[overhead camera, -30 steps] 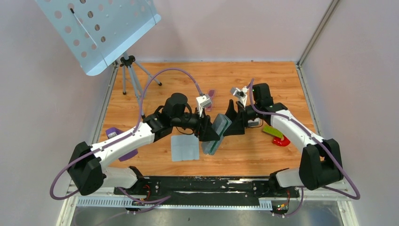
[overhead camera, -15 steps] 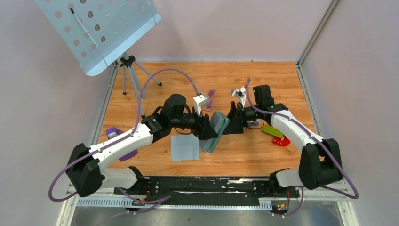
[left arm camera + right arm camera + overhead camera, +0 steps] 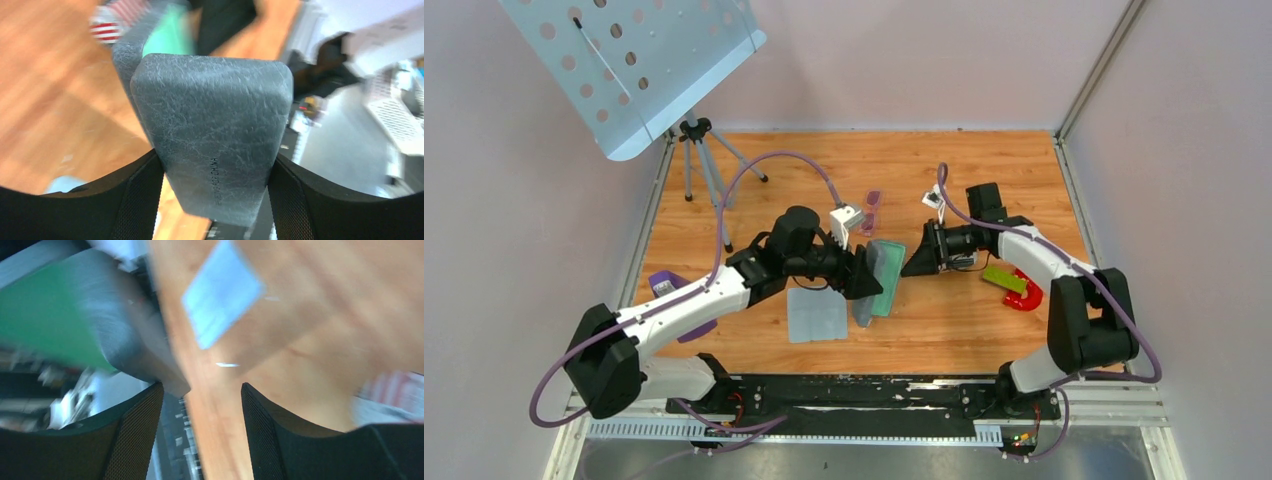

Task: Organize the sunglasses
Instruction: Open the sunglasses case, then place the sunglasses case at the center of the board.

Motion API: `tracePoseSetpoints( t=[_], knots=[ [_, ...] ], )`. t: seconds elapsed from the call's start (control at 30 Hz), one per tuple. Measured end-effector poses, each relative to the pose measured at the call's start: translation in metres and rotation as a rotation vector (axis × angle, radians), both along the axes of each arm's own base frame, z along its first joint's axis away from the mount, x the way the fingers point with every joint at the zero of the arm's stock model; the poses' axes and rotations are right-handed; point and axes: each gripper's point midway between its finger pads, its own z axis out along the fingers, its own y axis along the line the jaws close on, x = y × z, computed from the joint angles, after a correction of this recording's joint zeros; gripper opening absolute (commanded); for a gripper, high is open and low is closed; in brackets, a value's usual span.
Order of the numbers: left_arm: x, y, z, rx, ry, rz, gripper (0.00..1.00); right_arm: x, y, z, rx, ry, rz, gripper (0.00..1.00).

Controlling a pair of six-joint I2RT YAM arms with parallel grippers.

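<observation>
Next, my left gripper moves down and to the right in the top view, onto bare tabletop (image 3: 892, 328) beside the cloth. It releases the grey case there, since it's already open.
The sunglasses (image 3: 871, 211), small with purple-pink lenses, lie on the wooden table behind the arms, held by neither gripper. My left gripper (image 3: 867, 281) (image 3: 215, 159) is shut on the grey case (image 3: 865, 305) (image 3: 215, 125), which presses against both pads. The case stands open and its green lining (image 3: 887, 268) (image 3: 45, 315) shows. My right gripper (image 3: 913, 262) (image 3: 201, 390) is open and empty, just right of the case and apart from it.
A light blue cloth (image 3: 816, 314) (image 3: 222, 290) lies in front of the left gripper. The flag-patterned case (image 3: 107, 24) sits under the right arm. A green and red object (image 3: 1012, 285) lies at right, a purple object (image 3: 669, 286) at left. A music stand (image 3: 629, 70) is back left.
My right gripper has pulled back to the right, off the grey case, with its jaws a little narrower. The case in the left gripper now shows more of its green lining.
</observation>
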Motion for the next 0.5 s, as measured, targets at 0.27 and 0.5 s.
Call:
tracePoseSetpoints(
  t=[0.27,0.5],
  knots=[
    [-0.047,-0.020,0.035,-0.142,-0.012,-0.231,0.00,0.044,-0.024,-0.041,-0.180,-0.056,-0.167,0.66],
    [-0.026,-0.019,-0.004,0.037,0.012,-0.176,0.00,0.037,-0.034,-0.007,-0.196,-0.249,-0.166,0.70]
  ],
)
